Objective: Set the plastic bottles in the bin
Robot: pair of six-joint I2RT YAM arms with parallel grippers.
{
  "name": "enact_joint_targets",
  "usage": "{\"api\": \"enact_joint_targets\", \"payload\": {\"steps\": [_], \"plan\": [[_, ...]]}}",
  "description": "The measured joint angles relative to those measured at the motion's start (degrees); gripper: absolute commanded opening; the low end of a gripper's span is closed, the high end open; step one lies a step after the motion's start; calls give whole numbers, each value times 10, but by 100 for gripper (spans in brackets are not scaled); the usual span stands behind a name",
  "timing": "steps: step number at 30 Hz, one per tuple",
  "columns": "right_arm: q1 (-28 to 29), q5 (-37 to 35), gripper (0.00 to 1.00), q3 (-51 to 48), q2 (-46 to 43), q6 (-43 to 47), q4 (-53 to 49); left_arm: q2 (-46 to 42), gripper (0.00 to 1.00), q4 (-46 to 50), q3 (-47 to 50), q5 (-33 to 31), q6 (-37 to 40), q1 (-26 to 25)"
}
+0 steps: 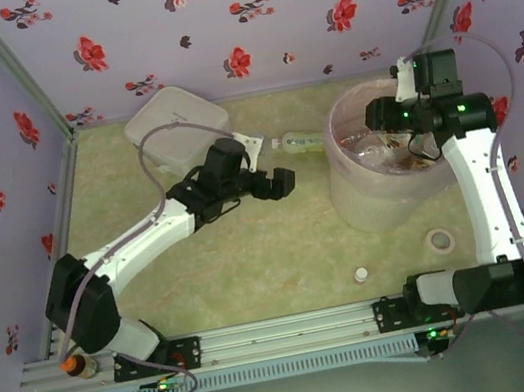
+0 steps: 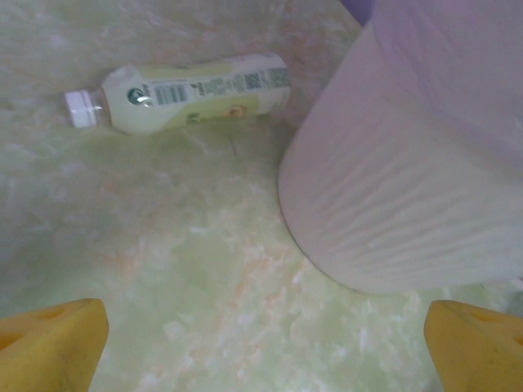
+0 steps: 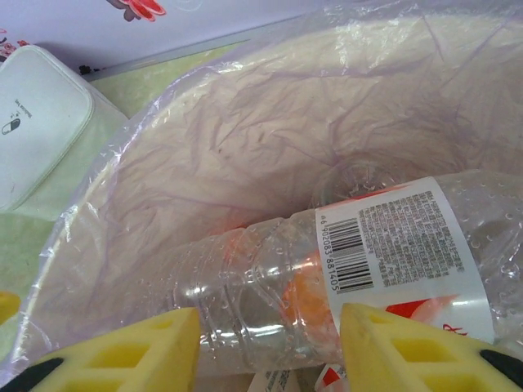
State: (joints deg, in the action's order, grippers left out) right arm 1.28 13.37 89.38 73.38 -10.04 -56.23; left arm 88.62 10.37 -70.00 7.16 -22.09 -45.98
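The plastic bottle lies outward of my left gripper and below, so next the gripper moves outward and down, turning onto the bottle's upper part beside the white cap (image 2: pixel 121 100).
A plastic bottle (image 1: pixel 298 142) with a white cap and pale green label lies on its side on the table, just left of the bin (image 1: pixel 375 201); in the left wrist view this bottle (image 2: pixel 196 91) lies at the upper left beside the bin wall (image 2: pixel 409 188). My left gripper (image 1: pixel 280 183) (image 2: pixel 265 351) hovers open over bare table short of it. My right gripper (image 1: pixel 401 119) (image 3: pixel 270 343) hangs open inside the bin (image 3: pixel 122 171). A clear bottle (image 3: pixel 343 269) with a white and orange label lies lengthwise beneath its fingers, on top of other bottles.
A white lidded box (image 1: pixel 176 125) (image 3: pixel 37 122) stands at the back left. A loose white cap (image 1: pixel 360 275) and a tape ring (image 1: pixel 441 242) lie near the front right. A small orange-capped bottle (image 1: pixel 74 366) sits by the left arm's base.
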Motion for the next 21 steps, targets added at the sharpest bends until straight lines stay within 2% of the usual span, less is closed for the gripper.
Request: {"api": "enact_joint_targets", "payload": {"steps": [2,6,13,21], "plan": [[-3,-6,64,13,5,-12,-2,25,100,7,-31,5,5,17],[-30,-10,71,40,-1,-40,6,82,100,8,-91,20,33,46],[-104,17,75,42,-75,-86,29,238,100,10,-208,83,133,90],[-112,46,77,52,-132,-89,1,437,100,31,-389,140,208,129]]}}
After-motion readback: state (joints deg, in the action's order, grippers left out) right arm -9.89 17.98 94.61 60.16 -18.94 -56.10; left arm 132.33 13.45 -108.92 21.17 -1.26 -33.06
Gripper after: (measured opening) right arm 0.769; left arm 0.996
